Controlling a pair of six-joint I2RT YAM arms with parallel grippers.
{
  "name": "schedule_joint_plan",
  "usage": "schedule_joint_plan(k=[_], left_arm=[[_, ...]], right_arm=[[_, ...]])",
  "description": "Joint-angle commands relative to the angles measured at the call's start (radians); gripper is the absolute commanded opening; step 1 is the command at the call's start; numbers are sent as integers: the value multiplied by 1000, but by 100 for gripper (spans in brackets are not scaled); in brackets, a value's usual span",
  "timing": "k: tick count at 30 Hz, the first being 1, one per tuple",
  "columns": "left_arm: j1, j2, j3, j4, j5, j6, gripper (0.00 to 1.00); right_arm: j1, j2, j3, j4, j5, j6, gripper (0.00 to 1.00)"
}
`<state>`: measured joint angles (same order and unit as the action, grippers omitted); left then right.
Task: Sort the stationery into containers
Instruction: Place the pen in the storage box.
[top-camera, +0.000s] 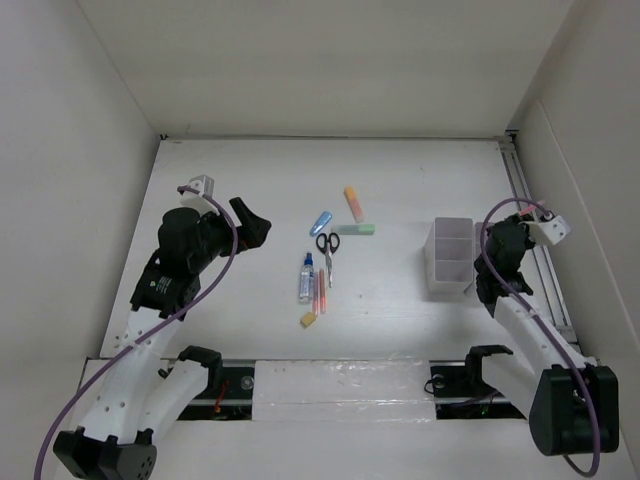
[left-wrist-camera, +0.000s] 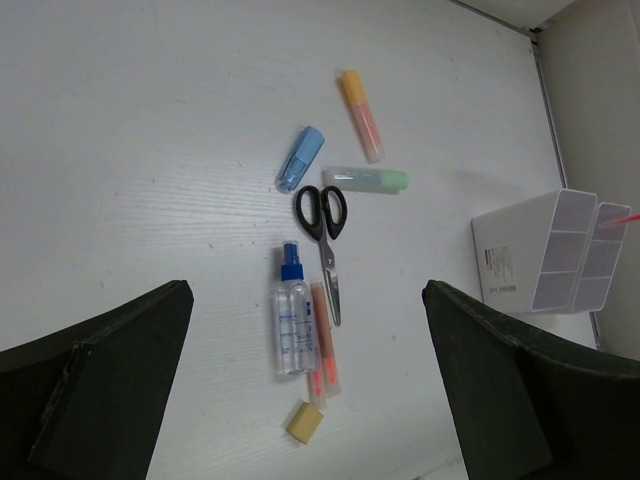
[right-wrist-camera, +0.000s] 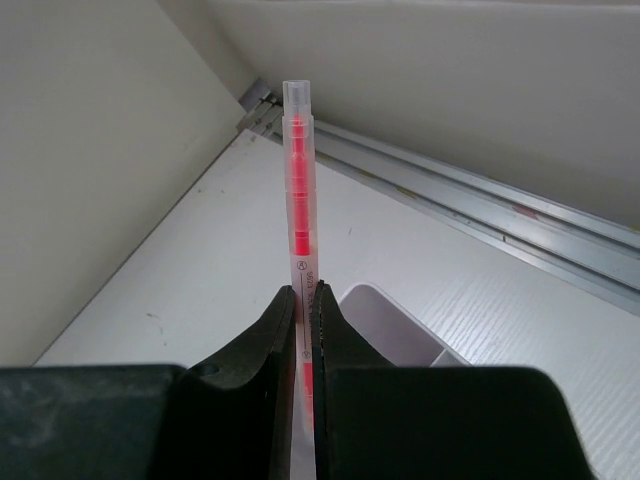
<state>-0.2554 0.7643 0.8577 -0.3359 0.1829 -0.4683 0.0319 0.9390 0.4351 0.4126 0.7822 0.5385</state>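
Note:
I will move my right gripper slightly toward the containers next and release the red pen into an open white compartment (right-wrist-camera: 385, 328) close below, because the pen is already upright.
The stationery lies in a loose group mid-table: an orange marker (left-wrist-camera: 360, 112), a blue marker (left-wrist-camera: 300, 158), a green marker (left-wrist-camera: 366, 179), black-handled scissors (left-wrist-camera: 324, 235), a blue-capped spray bottle (left-wrist-camera: 293, 322), two thin red pens (left-wrist-camera: 324, 345) and a yellow eraser (left-wrist-camera: 305, 422). My left gripper (left-wrist-camera: 307, 290) hangs open above and to the left of them (top-camera: 255, 228). The white containers (top-camera: 449, 258) stand to the right. My right gripper (right-wrist-camera: 308, 300) is shut on an upright red pen (right-wrist-camera: 298, 170), just right of the containers (right-wrist-camera: 395, 325).
A metal rail (top-camera: 530, 215) runs along the table's right edge, close behind the right arm. White walls close in the left, back and right sides. A taped strip (top-camera: 340, 385) lies between the two arm bases.

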Motion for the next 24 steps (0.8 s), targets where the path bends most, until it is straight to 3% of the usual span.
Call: schedule_joint_plan(k=[1, 11, 14, 24], left_arm=[[-4, -23, -2, 23, 6, 14, 100], [-4, -23, -2, 23, 15, 14, 100], [-4, -23, -2, 23, 24, 14, 100], [-4, -34, -2, 23, 13, 14, 100]], right_arm=[[-7, 43, 40, 25, 11, 20, 0], [-7, 49, 22, 38, 11, 31, 0], [2, 38, 22, 38, 11, 31, 12], [2, 98, 40, -1, 11, 51, 11]])
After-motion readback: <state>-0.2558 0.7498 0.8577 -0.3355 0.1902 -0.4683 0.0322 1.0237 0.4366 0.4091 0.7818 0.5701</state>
